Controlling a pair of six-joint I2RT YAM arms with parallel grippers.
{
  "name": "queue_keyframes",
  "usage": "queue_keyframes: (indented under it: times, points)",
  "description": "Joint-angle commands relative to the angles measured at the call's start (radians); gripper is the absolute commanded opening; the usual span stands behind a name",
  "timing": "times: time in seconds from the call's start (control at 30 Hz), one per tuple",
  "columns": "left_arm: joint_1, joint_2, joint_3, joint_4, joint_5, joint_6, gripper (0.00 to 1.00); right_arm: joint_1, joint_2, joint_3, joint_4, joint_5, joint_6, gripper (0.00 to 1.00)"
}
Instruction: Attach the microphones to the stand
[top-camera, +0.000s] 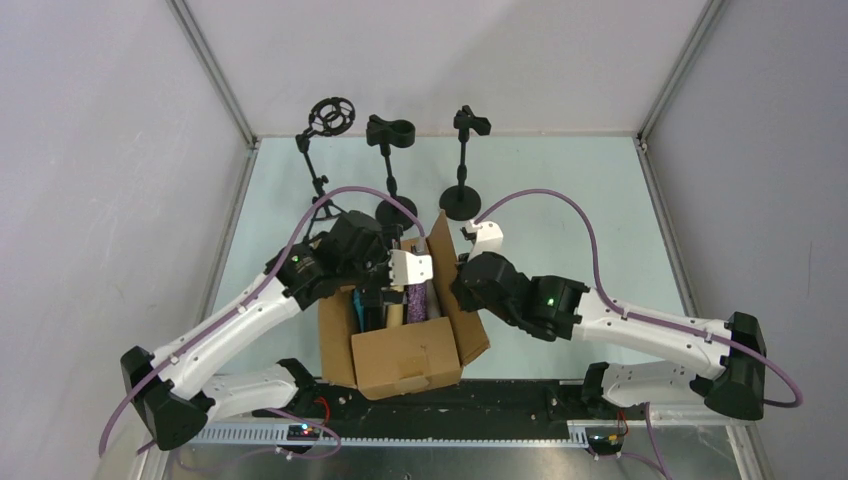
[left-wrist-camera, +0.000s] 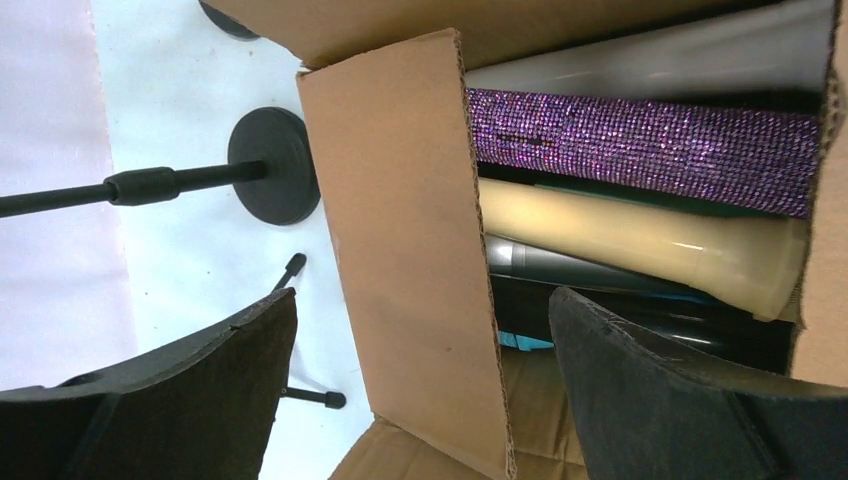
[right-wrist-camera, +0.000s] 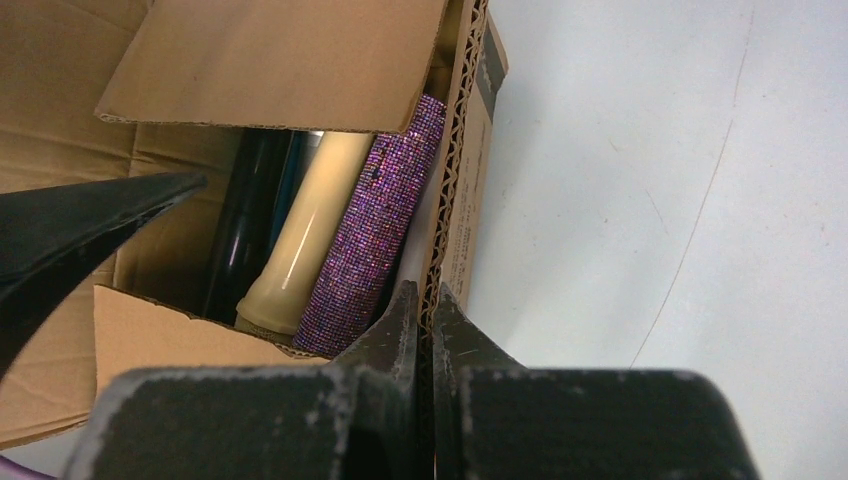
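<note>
My left gripper moves outward and down next, straddling the box's far side (left-wrist-camera: 400, 240) between its open fingers. That cardboard side already stands between them.
Several microphones lie side by side in an open cardboard box (top-camera: 405, 360). The left wrist view shows a glittery purple one (left-wrist-camera: 640, 140), a cream one (left-wrist-camera: 640, 240), a silver-grey one (left-wrist-camera: 570, 268) and a grey one (left-wrist-camera: 650, 60). The right wrist view shows the purple (right-wrist-camera: 375, 230), cream (right-wrist-camera: 300, 240) and black (right-wrist-camera: 245, 220) ones. Three black stands (top-camera: 390, 132) rise at the back of the table. My left gripper (left-wrist-camera: 420, 390) is open over the box, its fingers on either side of a box flap (left-wrist-camera: 400, 230). My right gripper (right-wrist-camera: 428, 315) is shut on the box's right wall (right-wrist-camera: 455, 190).
The stand with a ring mount (top-camera: 330, 115) is at the back left and a clip stand (top-camera: 470, 122) at the back right. Their bases (top-camera: 462, 203) sit just behind the box. One base (left-wrist-camera: 275, 165) and a tripod leg (left-wrist-camera: 310, 397) lie left of the flap.
</note>
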Motion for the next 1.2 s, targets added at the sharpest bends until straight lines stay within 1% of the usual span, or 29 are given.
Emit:
queue_keyframes:
  times: [0.0,0.03,0.23,0.27,0.43,0.47,0.5,0.57,0.6,0.63,0.67,0.7,0.73,0.77,0.8,0.83,0.87,0.9,0.97,1.07,1.13,1.17]
  points:
    - [-0.006,0.0,-0.063,0.03,-0.051,0.099,1.0,0.021,-0.045,-0.011,0.077,-0.028,-0.038,0.0]
    - [-0.006,0.004,-0.072,0.032,-0.059,0.122,1.0,0.02,-0.052,-0.015,0.084,-0.029,-0.039,0.0]
    - [-0.004,0.035,-0.092,0.043,-0.069,0.156,1.0,0.021,-0.089,-0.037,0.093,-0.021,-0.049,0.0]
    - [-0.004,0.039,-0.092,0.052,-0.09,0.157,1.0,0.02,-0.094,-0.042,0.094,-0.019,-0.049,0.0]
    - [0.004,0.101,-0.084,0.229,-0.302,0.121,0.99,0.022,-0.118,-0.069,0.124,-0.046,-0.059,0.0]
    - [0.006,0.109,-0.089,0.27,-0.332,0.122,0.98,0.022,-0.123,-0.074,0.132,-0.05,-0.062,0.0]
    - [0.007,0.126,-0.092,0.285,-0.38,0.127,0.97,0.022,-0.125,-0.076,0.134,-0.055,-0.067,0.0]
    - [0.009,0.152,-0.099,0.302,-0.428,0.146,0.93,0.026,-0.132,-0.078,0.139,-0.055,-0.074,0.0]
    - [0.017,0.162,-0.096,0.303,-0.431,0.141,0.87,0.028,-0.137,-0.079,0.14,-0.055,-0.076,0.0]
    - [0.023,0.164,-0.092,0.302,-0.422,0.134,0.85,0.03,-0.14,-0.079,0.138,-0.051,-0.076,0.0]
    - [0.037,0.162,-0.079,0.301,-0.396,0.12,0.78,0.032,-0.144,-0.08,0.137,-0.049,-0.076,0.0]
    - [0.049,0.157,-0.072,0.298,-0.382,0.114,0.74,0.033,-0.146,-0.081,0.135,-0.045,-0.075,0.0]
    - [0.052,0.144,-0.063,0.294,-0.357,0.106,0.65,0.033,-0.151,-0.085,0.134,-0.043,-0.074,0.0]
    - [0.055,0.138,-0.059,0.291,-0.347,0.105,0.6,0.034,-0.152,-0.089,0.134,-0.04,-0.073,0.0]
    - [0.055,0.123,-0.056,0.279,-0.328,0.104,0.49,0.034,-0.153,-0.091,0.134,-0.038,-0.071,0.0]
    - [0.056,0.115,-0.052,0.254,-0.314,0.112,0.44,0.033,-0.155,-0.095,0.137,-0.036,-0.071,0.0]
    - [0.056,0.101,-0.049,0.238,-0.289,0.119,0.35,0.033,-0.154,-0.096,0.139,-0.033,-0.071,0.0]
    - [0.056,0.093,-0.045,0.209,-0.276,0.128,0.29,0.034,-0.153,-0.097,0.144,-0.032,-0.073,0.0]
    - [0.057,0.068,-0.041,0.176,-0.239,0.137,0.22,0.033,-0.15,-0.098,0.153,-0.032,-0.081,0.0]
    - [0.057,0.039,-0.034,0.152,-0.229,0.133,0.19,0.033,-0.145,-0.097,0.162,-0.027,-0.087,0.0]
    - [0.057,0.031,-0.022,0.141,-0.24,0.126,0.14,0.034,-0.142,-0.098,0.165,-0.02,-0.086,0.0]
    - [0.058,0.027,-0.013,0.137,-0.244,0.125,0.05,0.033,-0.14,-0.098,0.168,-0.017,-0.085,0.0]
